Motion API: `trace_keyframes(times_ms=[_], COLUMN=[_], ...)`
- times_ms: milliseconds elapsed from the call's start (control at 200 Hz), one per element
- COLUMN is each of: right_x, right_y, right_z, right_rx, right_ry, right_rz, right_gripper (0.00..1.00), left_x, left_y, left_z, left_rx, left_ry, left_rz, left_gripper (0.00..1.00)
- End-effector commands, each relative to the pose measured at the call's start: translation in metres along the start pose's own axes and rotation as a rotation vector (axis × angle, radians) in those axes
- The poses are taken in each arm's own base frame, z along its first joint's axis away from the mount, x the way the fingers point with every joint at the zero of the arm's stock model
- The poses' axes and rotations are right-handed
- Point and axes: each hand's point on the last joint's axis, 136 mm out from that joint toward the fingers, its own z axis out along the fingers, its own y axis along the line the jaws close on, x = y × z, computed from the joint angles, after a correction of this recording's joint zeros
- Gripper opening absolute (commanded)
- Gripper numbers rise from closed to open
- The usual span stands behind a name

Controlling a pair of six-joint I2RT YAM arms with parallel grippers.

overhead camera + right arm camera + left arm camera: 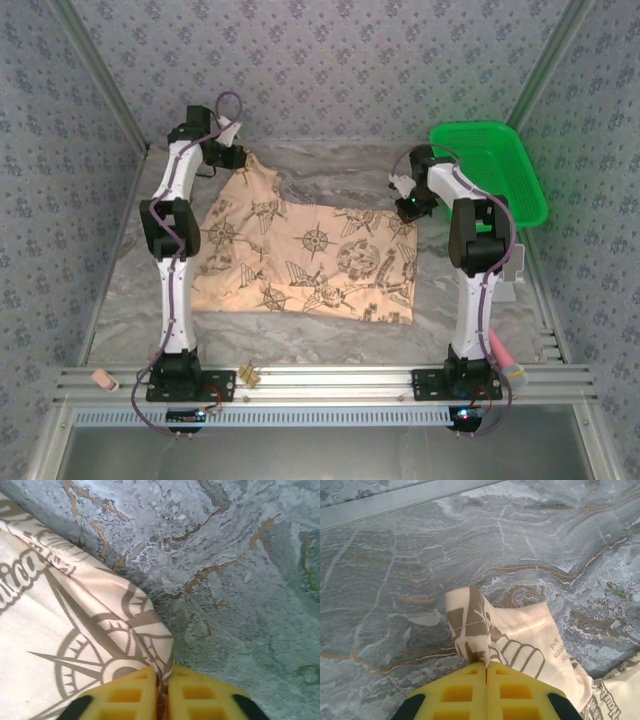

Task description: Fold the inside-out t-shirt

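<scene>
My left gripper will carry the bunched fold back and release it onto the spread body of the shirt, since that cloth is toward my base.
The t-shirt (300,258), tan with brown compass prints, lies spread on the marbled table. At the shirt's far left corner, my left gripper (238,157) is shut on a bunched fold of cloth (475,630) right at its yellow fingertips (486,666). My right gripper (406,205) is at the far right corner, shut on the shirt's edge (150,630), which runs down between its yellow fingers (135,690). Both pinched corners are slightly lifted off the table.
A green plastic basket (490,170) stands at the back right, close behind the right arm. The patterned walls close in on both sides. A small brass-coloured piece (249,375) and a pink item (103,379) sit on the front rail.
</scene>
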Motion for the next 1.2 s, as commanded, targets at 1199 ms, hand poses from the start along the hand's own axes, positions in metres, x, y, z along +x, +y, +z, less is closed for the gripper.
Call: trace_keyframes(times_ms=[1199], right_x=[0.139], right_y=[0.094], right_z=[-0.061], right_rx=[0.006], right_ry=[-0.019], right_rz=[-0.811], right_gripper=[0.09], left_x=[0.139], left_y=[-0.078], left_z=[-0.177], left_rx=[-0.362], left_ry=[-0.133], left_rz=[0.410], left_gripper=[0.00])
